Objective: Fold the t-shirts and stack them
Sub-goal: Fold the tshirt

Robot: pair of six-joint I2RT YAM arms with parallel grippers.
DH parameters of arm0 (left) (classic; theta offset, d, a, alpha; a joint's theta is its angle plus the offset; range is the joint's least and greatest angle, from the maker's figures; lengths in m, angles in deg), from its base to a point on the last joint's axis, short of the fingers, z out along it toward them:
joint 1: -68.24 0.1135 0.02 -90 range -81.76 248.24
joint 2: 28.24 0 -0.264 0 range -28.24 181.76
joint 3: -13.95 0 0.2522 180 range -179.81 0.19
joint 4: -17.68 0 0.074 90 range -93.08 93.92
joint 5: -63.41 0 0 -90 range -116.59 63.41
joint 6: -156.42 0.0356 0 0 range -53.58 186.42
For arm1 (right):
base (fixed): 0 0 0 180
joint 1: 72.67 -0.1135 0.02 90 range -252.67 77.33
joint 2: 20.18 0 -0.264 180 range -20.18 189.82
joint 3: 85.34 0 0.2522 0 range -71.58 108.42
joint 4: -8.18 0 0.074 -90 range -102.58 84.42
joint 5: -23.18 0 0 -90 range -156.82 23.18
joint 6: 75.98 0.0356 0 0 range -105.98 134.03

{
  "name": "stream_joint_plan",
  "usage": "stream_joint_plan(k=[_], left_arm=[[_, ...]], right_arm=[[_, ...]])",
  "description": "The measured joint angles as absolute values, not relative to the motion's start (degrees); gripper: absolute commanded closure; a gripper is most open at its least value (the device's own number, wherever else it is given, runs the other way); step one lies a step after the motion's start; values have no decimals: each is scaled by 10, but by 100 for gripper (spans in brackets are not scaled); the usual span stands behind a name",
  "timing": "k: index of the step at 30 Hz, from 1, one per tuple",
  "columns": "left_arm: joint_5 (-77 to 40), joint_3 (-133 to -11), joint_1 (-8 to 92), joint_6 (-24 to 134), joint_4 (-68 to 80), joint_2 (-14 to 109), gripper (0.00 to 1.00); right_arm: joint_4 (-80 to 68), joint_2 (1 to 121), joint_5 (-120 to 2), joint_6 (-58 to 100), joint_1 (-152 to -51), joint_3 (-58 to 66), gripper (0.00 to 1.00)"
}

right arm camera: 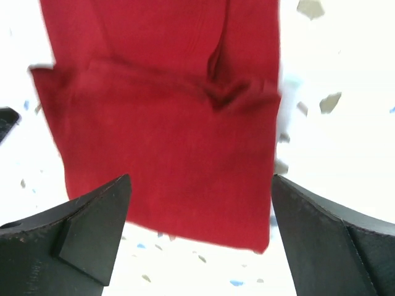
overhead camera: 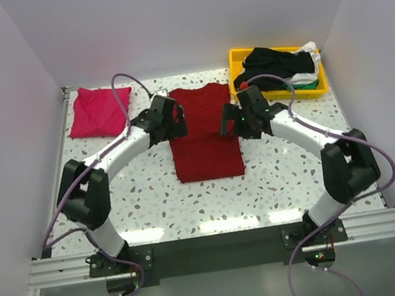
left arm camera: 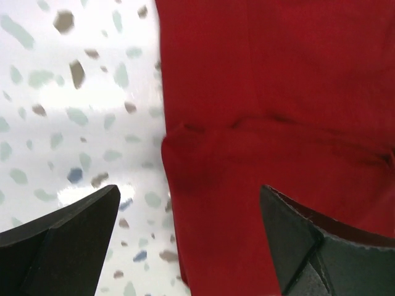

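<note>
The robot's left gripper is to go back and down next, onto the red shirt's near corner (overhead camera: 182, 181) on its own side, because that corner lies flat with bare table around it.
A dark red t-shirt (overhead camera: 204, 136) lies flat in the middle of the table, its sides folded in to a long strip. My left gripper (overhead camera: 172, 124) hovers open over its left edge; the left wrist view shows the shirt's edge (left arm camera: 271, 123) between my open fingers (left arm camera: 74, 234). My right gripper (overhead camera: 232, 122) hovers open over its right edge; the right wrist view shows the shirt (right arm camera: 160, 142) below the open fingers (right arm camera: 92, 228). A magenta-pink t-shirt (overhead camera: 100, 110) lies folded at the back left. Black (overhead camera: 277, 60), white and green shirts sit piled in the yellow tray (overhead camera: 236, 59).
The yellow tray stands at the back right corner. White walls close in the table on the left, back and right. The speckled tabletop (overhead camera: 213, 205) is bare in front of the red shirt.
</note>
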State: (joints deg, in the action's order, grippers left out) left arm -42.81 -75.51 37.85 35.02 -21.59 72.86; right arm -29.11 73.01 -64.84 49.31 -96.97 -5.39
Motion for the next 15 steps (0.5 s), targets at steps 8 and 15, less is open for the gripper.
stream_joint_plan(k=[8,15], left_arm=[[-306,-533,362,306,-161,587,2],[-240,-435,353,267,-118,574,32]], right_arm=[[-266,602,-587,501,-970,-246,2],[-251,582,-580,524,-970,-307,31]])
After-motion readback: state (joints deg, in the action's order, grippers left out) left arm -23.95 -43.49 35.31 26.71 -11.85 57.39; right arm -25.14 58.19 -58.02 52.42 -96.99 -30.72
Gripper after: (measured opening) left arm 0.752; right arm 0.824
